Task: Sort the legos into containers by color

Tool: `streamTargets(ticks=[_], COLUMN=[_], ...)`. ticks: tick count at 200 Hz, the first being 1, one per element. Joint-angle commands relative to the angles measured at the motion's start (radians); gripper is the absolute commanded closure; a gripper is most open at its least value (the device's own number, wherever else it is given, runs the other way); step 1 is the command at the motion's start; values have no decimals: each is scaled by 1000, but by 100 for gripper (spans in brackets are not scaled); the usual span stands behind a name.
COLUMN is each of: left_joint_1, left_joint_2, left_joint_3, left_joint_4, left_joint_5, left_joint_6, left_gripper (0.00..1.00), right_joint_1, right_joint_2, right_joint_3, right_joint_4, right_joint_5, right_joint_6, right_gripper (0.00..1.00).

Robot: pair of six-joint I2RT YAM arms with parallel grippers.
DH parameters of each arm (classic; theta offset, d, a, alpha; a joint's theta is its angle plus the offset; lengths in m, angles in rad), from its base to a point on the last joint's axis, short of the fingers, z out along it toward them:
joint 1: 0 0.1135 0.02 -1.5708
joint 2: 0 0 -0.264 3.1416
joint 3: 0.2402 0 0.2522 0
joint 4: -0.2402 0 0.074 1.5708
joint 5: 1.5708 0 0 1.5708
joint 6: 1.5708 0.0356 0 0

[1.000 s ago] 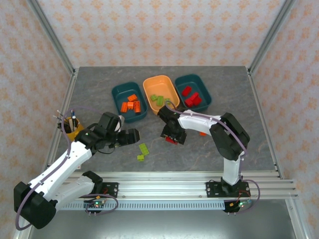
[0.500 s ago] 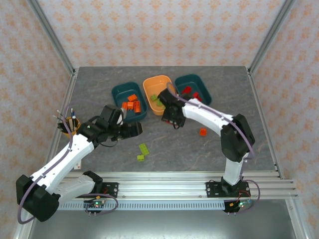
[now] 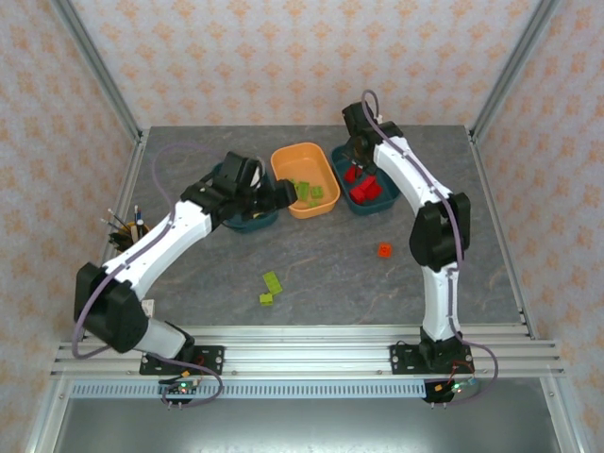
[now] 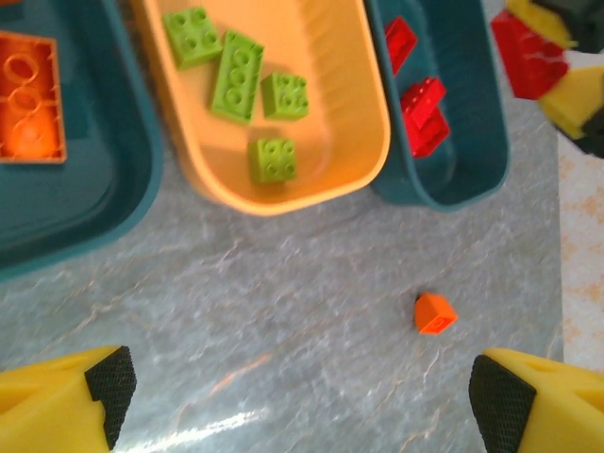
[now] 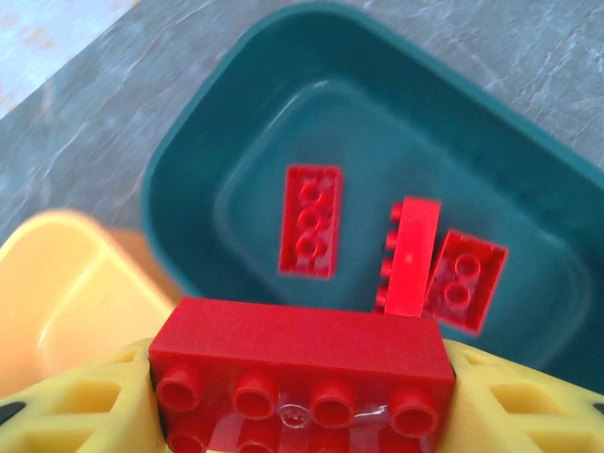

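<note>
I should next lower my right gripper toward the bare bottom of the teal container below, away from the orange container, and release the red lego, since red legos lie there.
My right gripper is shut on a long red lego and hangs over the right teal container, where three red legos lie. From above, this gripper sits at that container's far left side. My left gripper is open with nothing between its fingers, seen from above at the left teal container's right edge, just beside the orange container, which holds several green legos. The left teal container holds an orange lego. Loose on the table are an orange lego and two green legos.
A yellow pen cup stands near the table's left edge. The left arm reaches across the left teal container toward the orange one. The arm bases and a metal rail run along the near edge.
The right gripper lifted the red lego from mid-table and carried it back over the right teal container. The left arm swung from the near left up toward the containers, still open.
</note>
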Motion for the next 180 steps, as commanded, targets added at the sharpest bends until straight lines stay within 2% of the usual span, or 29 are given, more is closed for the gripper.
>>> streamTargets(ticks=[1, 37, 60, 106, 151, 180], left_joint_1=[-6, -6, -6, -22, -53, -64], left_joint_2=[67, 175, 220, 268, 273, 267], left_joint_3=[85, 180, 221, 274, 280, 297], left_joint_4=[63, 101, 125, 122, 109, 88], left_joint_5=[16, 41, 68, 98, 104, 109], left_joint_6=[5, 12, 16, 33, 36, 47], left_gripper=[6, 6, 6, 6, 6, 6], right_joint_1=[-19, -42, -45, -52, -53, -53], right_joint_2=[87, 209, 254, 397, 441, 440], right_joint_3=[125, 225, 244, 416, 448, 470], right_joint_4=[-41, -58, -15, -93, -101, -109], right_joint_5=[112, 178, 208, 226, 207, 178], right_joint_6=[112, 236, 226, 212, 220, 206], right_gripper=[48, 48, 48, 47, 38, 25])
